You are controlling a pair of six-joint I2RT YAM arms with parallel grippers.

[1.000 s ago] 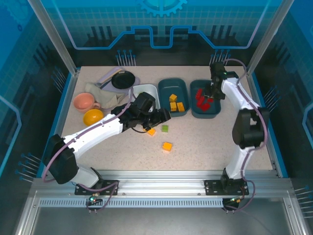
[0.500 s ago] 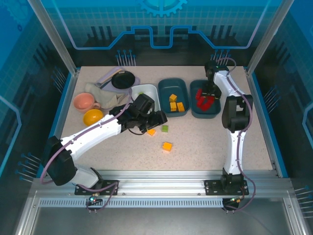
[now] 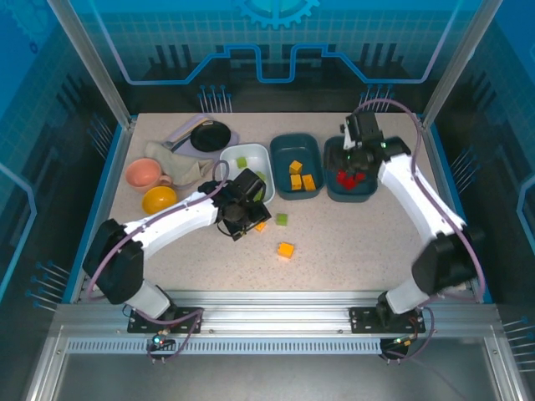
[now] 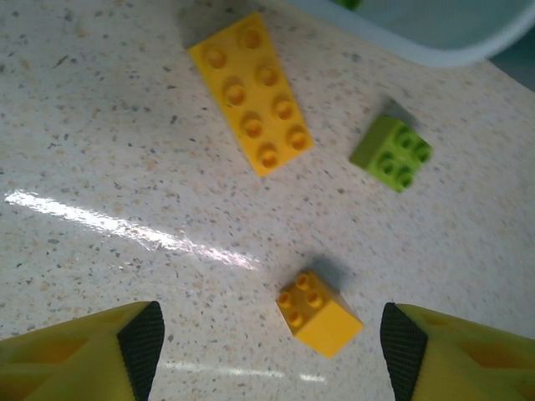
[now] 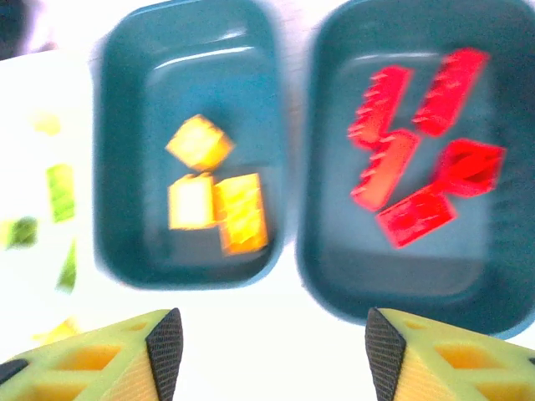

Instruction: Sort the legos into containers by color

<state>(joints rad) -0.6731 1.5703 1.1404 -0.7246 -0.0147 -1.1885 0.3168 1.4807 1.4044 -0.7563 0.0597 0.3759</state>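
Note:
The long yellow brick (image 3: 261, 225) (image 4: 252, 93) lies below my left gripper, at an angle to its fingers. My left gripper comes down onto it next, turning to straddle its long sides.
My left gripper (image 3: 241, 219) hangs open over the table in front of the white tray (image 3: 227, 154). In the left wrist view a small yellow brick (image 4: 319, 312) lies between and just ahead of the open fingers (image 4: 92, 355), with a long yellow brick (image 4: 252, 93) and a green brick (image 4: 391, 152) farther on. The right gripper (image 3: 354, 160) is open and empty above the right teal tray (image 3: 351, 194), which holds several red bricks (image 5: 414, 138). The middle teal tray (image 5: 142, 100) holds three yellow bricks (image 5: 217, 209). Green bricks (image 3: 241, 161) lie in the white tray.
A pink cup (image 3: 144, 174), a yellow bowl (image 3: 158, 200), a crumpled cloth (image 3: 180, 163) and a black round dish (image 3: 210, 134) sit at the back left. Metal posts stand at the table's back corners. Loose bricks (image 3: 286, 249) lie mid-table.
The left gripper has drawn back left and toward the near edge, away from the white tray's front. The right arm has swung round and its gripper has lifted out of the red tray.

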